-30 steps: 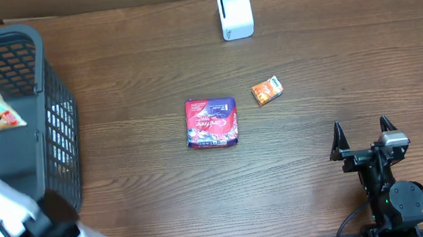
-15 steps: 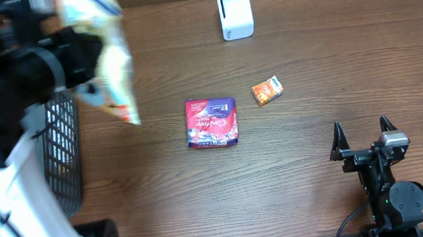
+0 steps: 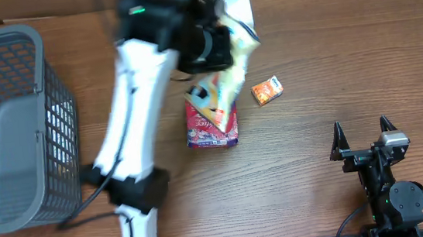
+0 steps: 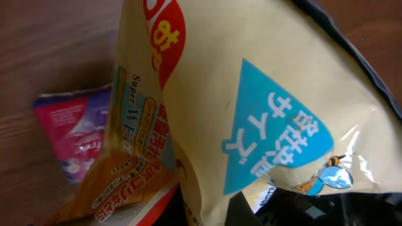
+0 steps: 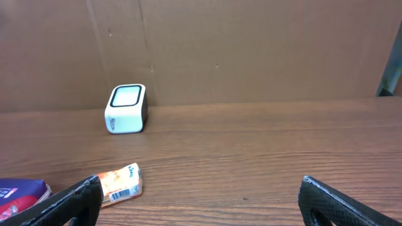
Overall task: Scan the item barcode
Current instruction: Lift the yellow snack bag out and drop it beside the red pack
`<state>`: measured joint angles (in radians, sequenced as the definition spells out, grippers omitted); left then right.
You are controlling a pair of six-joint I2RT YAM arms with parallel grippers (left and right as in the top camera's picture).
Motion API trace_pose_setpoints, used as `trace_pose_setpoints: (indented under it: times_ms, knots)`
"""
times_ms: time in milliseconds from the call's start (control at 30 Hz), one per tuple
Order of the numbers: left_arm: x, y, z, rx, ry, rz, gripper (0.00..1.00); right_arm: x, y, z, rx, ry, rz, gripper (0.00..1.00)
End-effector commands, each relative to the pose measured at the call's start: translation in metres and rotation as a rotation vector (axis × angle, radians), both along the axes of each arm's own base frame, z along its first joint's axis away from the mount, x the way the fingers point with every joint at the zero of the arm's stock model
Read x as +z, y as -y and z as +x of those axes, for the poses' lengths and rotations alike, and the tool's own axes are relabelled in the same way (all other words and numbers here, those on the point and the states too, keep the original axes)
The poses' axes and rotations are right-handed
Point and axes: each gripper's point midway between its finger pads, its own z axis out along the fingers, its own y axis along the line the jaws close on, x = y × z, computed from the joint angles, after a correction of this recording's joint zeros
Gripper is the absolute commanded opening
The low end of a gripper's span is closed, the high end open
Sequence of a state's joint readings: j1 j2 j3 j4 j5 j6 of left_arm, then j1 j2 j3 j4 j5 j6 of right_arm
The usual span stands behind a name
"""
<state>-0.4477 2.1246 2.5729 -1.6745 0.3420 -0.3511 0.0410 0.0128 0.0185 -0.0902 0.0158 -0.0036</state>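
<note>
The left gripper moves the snack bag down and back from the scanner (image 3: 235,11) next and releases it beside the pink packet, since the tabletop there is bare.
The item, a yellow snack bag (image 3: 227,72) with red and blue print, hangs in the air from my left gripper (image 3: 208,45), which is shut on it. It is just in front of the white scanner (image 3: 235,11) and partly covers it from above. In the left wrist view the bag (image 4: 251,113) fills the frame, and my left gripper (image 4: 220,210) holds its lower edge. No barcode shows on the bag. My right gripper (image 3: 362,131) rests open and empty at the front right. From the right wrist view the scanner (image 5: 126,108) stands at the back left.
A pink packet (image 3: 213,130) lies flat under the hanging bag. A small orange packet (image 3: 267,90) lies right of it, its barcode towards my right gripper (image 5: 201,201). A grey mesh basket (image 3: 18,129) stands at the left edge. A cardboard wall closes the back.
My left arm has swung from over the basket to the middle of the table, carrying the snack bag up to the scanner. The right arm has not moved.
</note>
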Motion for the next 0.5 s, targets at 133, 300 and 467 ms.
trace_pose_setpoints:
  times_ms: [133,300,467]
  knots:
    - [-0.089,0.053,-0.01,0.019,-0.251,0.09,0.04,-0.001,0.001,0.0,-0.006,0.007,-0.005,1.0]
    - [-0.118,0.081,-0.025,-0.04,-0.34,0.081,0.04,-0.001,0.001,0.0,-0.006,0.007,-0.005,1.0]
    - [-0.126,0.097,-0.032,-0.076,-0.333,0.085,0.04,-0.001,0.001,0.0,-0.006,0.007,-0.005,1.0]
